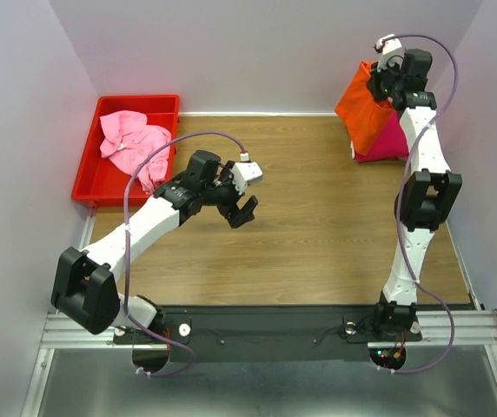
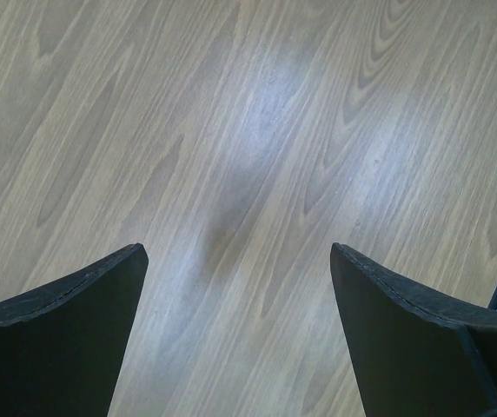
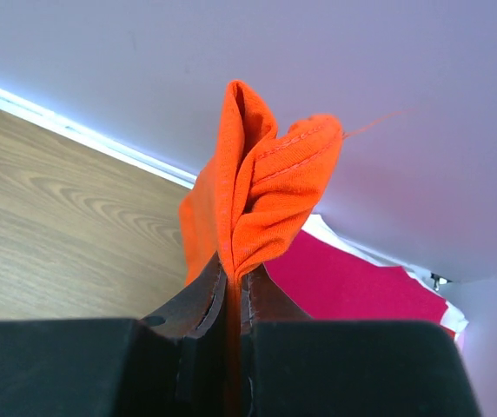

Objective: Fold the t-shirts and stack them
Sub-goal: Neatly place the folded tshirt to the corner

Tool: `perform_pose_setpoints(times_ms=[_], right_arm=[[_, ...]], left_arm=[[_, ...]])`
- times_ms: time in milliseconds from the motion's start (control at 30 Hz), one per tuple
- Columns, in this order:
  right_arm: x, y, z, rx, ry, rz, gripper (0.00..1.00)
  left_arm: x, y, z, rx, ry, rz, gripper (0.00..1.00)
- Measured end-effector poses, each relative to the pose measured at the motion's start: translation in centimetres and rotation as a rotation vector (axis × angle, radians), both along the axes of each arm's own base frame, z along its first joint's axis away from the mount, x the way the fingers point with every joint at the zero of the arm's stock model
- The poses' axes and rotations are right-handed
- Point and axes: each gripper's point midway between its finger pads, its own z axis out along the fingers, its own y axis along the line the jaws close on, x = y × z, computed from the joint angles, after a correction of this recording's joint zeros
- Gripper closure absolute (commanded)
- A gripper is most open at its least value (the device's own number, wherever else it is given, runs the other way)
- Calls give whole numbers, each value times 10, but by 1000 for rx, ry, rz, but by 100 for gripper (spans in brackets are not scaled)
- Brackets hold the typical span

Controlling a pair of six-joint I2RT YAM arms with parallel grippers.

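Note:
My right gripper is above the magenta t-shirt (image 1: 389, 141) (image 3: 353, 282). It needs to move down toward the right in the top view next and release the orange t-shirt there.
At the back right, my right gripper (image 1: 381, 85) is shut on the orange t-shirt (image 1: 363, 111), which hangs from it, lifted off the table. In the right wrist view the orange t-shirt (image 3: 261, 187) bunches up out of the closed jaws of my right gripper (image 3: 234, 276). Under it lies the magenta t-shirt (image 1: 389, 141), flat on the table, and the same magenta t-shirt (image 3: 353, 282) shows beyond the jaws. The light pink t-shirt (image 1: 131, 143) lies crumpled in the red bin (image 1: 88, 187). My left gripper (image 1: 241, 211) hovers open over bare wood at centre left; my left gripper (image 2: 240, 261) holds nothing.
The wooden table (image 1: 318, 226) is walled by white panels at the back and both sides. The red bin stands at the back left corner. A metal rail (image 1: 275, 326) with the arm bases runs along the near edge.

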Motion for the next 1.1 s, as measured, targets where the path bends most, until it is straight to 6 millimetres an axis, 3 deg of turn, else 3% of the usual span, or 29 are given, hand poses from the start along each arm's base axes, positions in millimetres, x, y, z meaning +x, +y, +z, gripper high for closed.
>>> perform_pose_setpoints(times_ms=[400, 667, 900, 1100], right_arm=[[1, -34, -6, -3, 8, -52, 99], [10, -72, -47, -10, 63, -107, 99], [12, -108, -66, -24, 83, -160, 99], [13, -135, -95, -31, 121, -220, 99]], left_arm=[[0, 0, 0, 1, 1, 0, 1], [-1, 1, -3, 7, 11, 0, 1], [-1, 2, -9, 22, 29, 4, 1], [-1, 2, -12, 29, 36, 6, 1]])
